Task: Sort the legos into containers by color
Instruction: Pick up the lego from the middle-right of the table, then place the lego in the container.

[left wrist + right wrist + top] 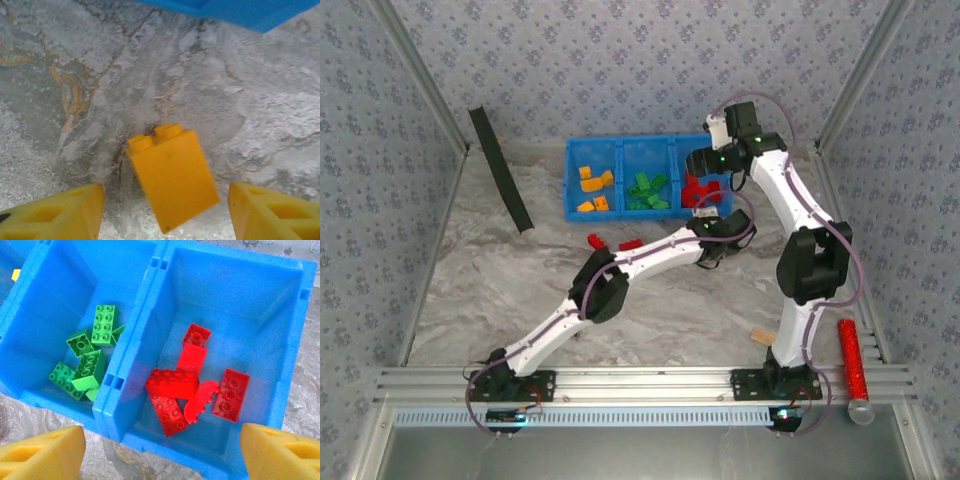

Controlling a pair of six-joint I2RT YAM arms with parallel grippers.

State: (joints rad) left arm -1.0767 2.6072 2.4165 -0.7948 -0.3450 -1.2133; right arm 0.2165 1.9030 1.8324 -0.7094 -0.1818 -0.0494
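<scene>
My left gripper will move down over the orange lego (173,181) next and close, because the lego is between my open yellow fingers with a gap on each side.
An orange lego (172,177) lies on the marbled table between the yellow fingers (55,212) of my left gripper (167,215). The gripper is open, with a gap on each side of the brick. It hovers just in front of the blue container's (572,180) right end (720,243). My right gripper (160,455) is open and empty above the near wall of the right compartment (705,168). That compartment holds several red legos (192,385). The middle one holds green legos (90,360), and the left one holds orange legos (592,190). Two red legos (595,240) lie on the table in front of the bin.
A black strip (500,165) leans at the back left. A red glittery cylinder (848,355) and a clear cap (860,410) lie by the right rail. A tan block (762,337) sits near the right arm's base. Metal frame rails border the table.
</scene>
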